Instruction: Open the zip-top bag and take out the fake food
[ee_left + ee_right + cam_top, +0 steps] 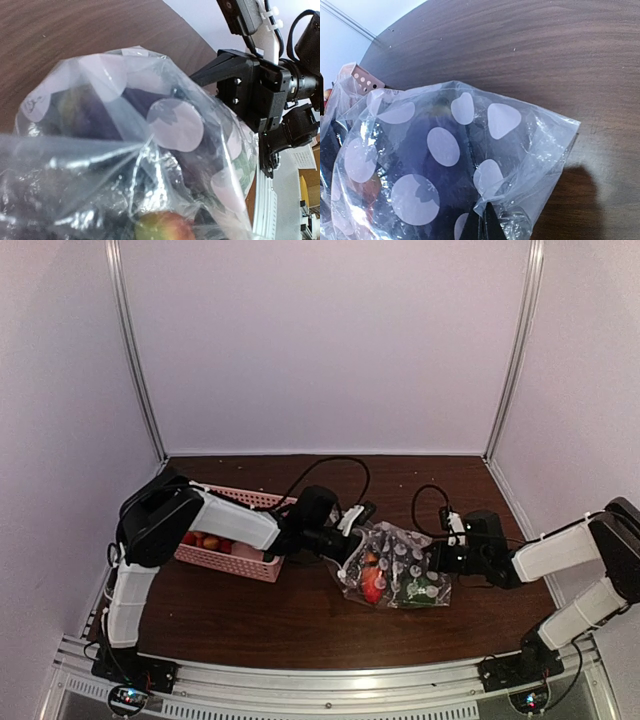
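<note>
The pink basket point(246, 552) is to the left of my left gripper in the top view. My gripper should next lift from the bag point(398, 562) over the basket and release the red-green fruit.
The zip-top bag point(398, 562) lies crumpled in the middle of the table, clear plastic with white dots. Fake food shows through it: a red piece point(372, 586), green leaves point(425, 590), a dark purple shape point(417, 150) and a red-green fruit point(165, 227). My right gripper point(440, 558) pinches a fold of the bag's right side, its dark fingertips point(481, 226) pressed together on the plastic. My left gripper point(343, 545) is at the bag's left edge. In the left wrist view the bag point(125, 150) fills the lower left and middle of the frame and hides the fingers.
A pink perforated basket point(250, 567) with reddish and yellow pieces inside sits left of the bag, right beside the left arm. Black cables loop over the table behind both grippers. White walls close in the back and sides.
</note>
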Controlling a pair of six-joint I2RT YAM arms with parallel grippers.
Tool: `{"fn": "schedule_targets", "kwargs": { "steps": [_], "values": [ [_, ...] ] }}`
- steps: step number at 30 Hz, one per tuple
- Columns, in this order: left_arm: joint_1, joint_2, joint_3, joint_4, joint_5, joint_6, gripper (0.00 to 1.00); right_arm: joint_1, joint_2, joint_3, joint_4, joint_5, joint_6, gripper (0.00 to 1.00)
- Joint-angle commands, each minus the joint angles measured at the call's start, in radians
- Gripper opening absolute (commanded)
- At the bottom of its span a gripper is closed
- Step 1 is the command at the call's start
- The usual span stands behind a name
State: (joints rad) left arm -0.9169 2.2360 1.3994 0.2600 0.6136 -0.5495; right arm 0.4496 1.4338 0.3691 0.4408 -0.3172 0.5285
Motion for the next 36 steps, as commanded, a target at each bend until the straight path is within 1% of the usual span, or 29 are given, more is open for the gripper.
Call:
{"fn": "schedule_targets", "kwargs": {
  "steps": [1,10,18,24,28,36],
  "values": [
    [0.029,-0.092,-0.046,-0.002,-0.08,0.054,0.2,-0.034,-0.056,-0.002,-0.042,0.004,-0.014,0.0],
    [0.092,-0.203,-0.168,0.067,-0.15,0.008,0.14,-0.115,-0.139,-0.042,-0.083,0.013,-0.029,0.0],
    [0.13,-0.262,-0.222,0.095,-0.193,-0.016,0.11,-0.153,-0.191,-0.062,-0.102,0.038,-0.03,0.0],
    [0.153,-0.321,-0.242,0.09,-0.221,-0.016,0.11,-0.166,-0.194,-0.064,-0.112,0.038,-0.037,0.0],
    [0.179,-0.382,-0.233,0.025,-0.251,0.008,0.11,-0.169,-0.197,-0.064,-0.11,0.034,-0.038,0.0],
    [0.245,-0.537,-0.235,-0.166,-0.39,0.114,0.12,-0.172,-0.193,-0.062,-0.109,0.029,-0.042,0.0]
  ]
}}
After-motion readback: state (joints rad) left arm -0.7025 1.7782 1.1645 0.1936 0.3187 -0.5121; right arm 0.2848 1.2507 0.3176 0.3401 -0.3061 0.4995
